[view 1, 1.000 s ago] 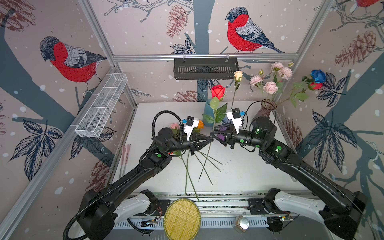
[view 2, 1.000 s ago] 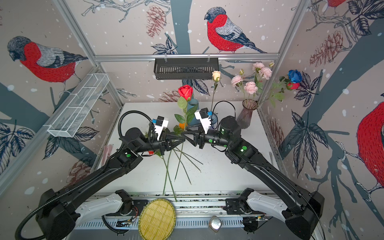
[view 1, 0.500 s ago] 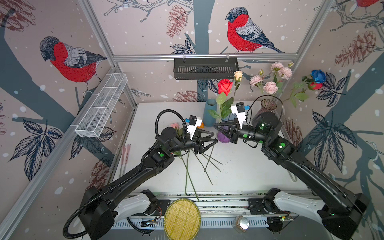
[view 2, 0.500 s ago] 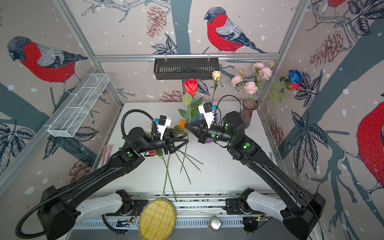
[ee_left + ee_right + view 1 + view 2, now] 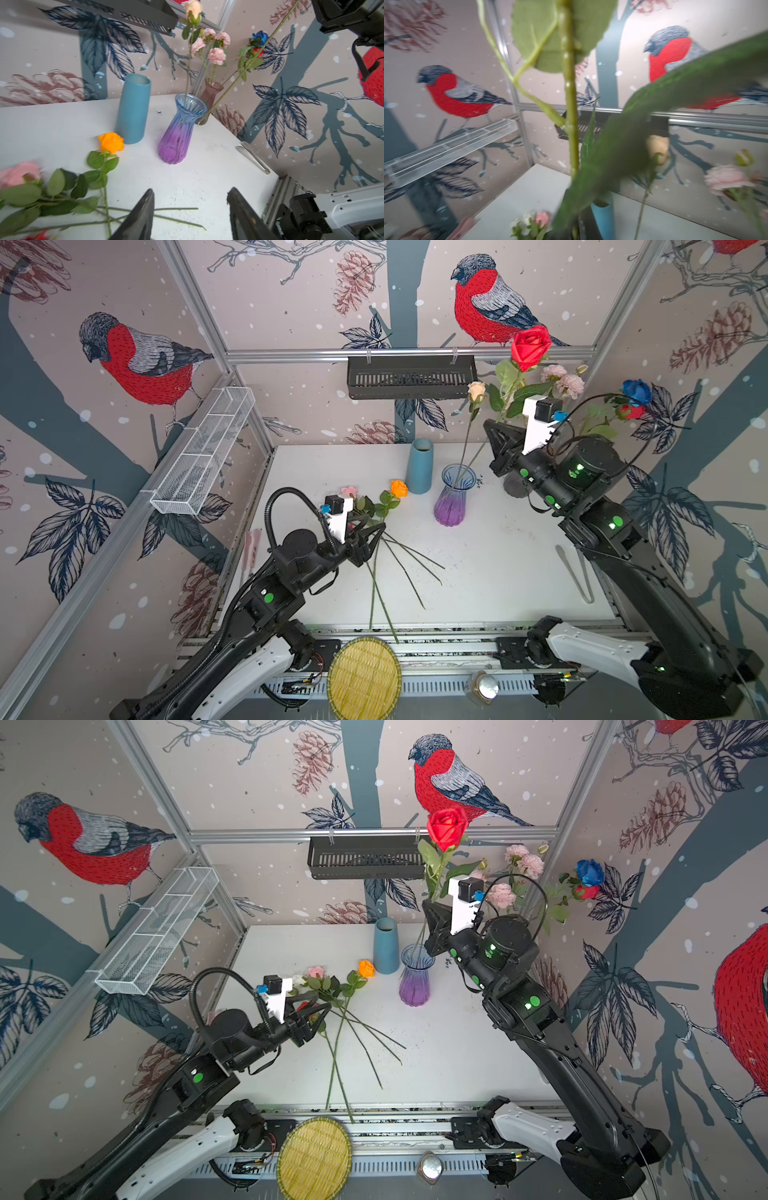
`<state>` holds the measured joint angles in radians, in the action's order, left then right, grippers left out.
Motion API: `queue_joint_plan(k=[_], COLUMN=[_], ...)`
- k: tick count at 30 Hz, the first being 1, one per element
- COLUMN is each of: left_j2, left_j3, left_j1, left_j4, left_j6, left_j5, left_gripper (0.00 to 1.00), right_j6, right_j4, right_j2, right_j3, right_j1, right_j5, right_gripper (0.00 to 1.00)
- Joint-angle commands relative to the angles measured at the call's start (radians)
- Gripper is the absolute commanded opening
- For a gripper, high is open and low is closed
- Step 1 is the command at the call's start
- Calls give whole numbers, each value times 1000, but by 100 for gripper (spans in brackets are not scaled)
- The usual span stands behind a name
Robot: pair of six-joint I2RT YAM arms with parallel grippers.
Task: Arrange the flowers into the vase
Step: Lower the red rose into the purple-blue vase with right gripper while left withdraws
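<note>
I need to move my right gripper over the glass vase's opening (image 5: 459, 475) next and lower it to release the red rose's stem inside. The stem's end is hanging outside the vase's rim.
My right gripper (image 5: 496, 433) (image 5: 434, 915) is shut on the stem (image 5: 570, 83) of a red rose (image 5: 530, 346) (image 5: 446, 826), held high above the blue-purple glass vase (image 5: 451, 497) (image 5: 415, 979) (image 5: 176, 133). In the left wrist view the stem's lower end hangs beside the vase's rim, outside it. A peach rose (image 5: 476, 390) stands in that vase. On the table lie an orange rose (image 5: 399, 488) (image 5: 111, 142), a pink rose (image 5: 348, 491) (image 5: 18, 173) and other flowers. My left gripper (image 5: 376, 531) (image 5: 324, 1011) (image 5: 190, 190) hovers open over their stems, holding nothing.
A blue cylinder vase (image 5: 419, 466) stands left of the glass one. A brownish vase (image 5: 212, 91) with pink peonies and a blue rose (image 5: 636, 390) sits at the back right. Metal tongs (image 5: 575, 578) lie at the right edge, a bamboo plate (image 5: 363, 676) at the front.
My right gripper shut on the red rose's stem and carried it up and to the right, over the glass vase. My left gripper opened, let the stem go and drew back left.
</note>
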<state>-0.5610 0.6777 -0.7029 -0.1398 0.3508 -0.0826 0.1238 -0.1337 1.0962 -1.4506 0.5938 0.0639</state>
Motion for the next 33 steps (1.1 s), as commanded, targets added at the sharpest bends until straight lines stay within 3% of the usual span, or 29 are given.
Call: queue_joint_plan(k=[1, 3, 6, 16, 21, 26, 29, 33], left_j2=[103, 167, 208, 218, 315, 311, 299, 289], left_j3=[-46, -87, -97, 29, -18, -13, -15, -15], left_j1=[0, -14, -20, -20, -20, -20, -20, -20], left_j4=[-151, -153, -128, -297, -239, -242, -238, -236], left_j6=[14, 31, 17, -10, -14, -15, -17, -19], left_j5=[144, 211, 208, 241, 242, 236, 221, 213], left_gripper=[57, 58, 59, 60, 60, 60, 60, 59], right_j6=[-71, -77, -76, -92, 35, 198, 318, 368], right_j4=[86, 88, 105, 183, 288, 410, 458, 430], right_j2=[34, 68, 96, 143, 128, 115, 124, 152], right_j3=[-33, -60, -76, -22, 124, 290, 343, 334], right_j1=[1, 4, 7, -3, -74, -155, -221, -254], right_j5=[183, 186, 192, 199, 89, 8, -77, -92], right_gripper=[1, 1, 1, 1, 1, 1, 1, 3])
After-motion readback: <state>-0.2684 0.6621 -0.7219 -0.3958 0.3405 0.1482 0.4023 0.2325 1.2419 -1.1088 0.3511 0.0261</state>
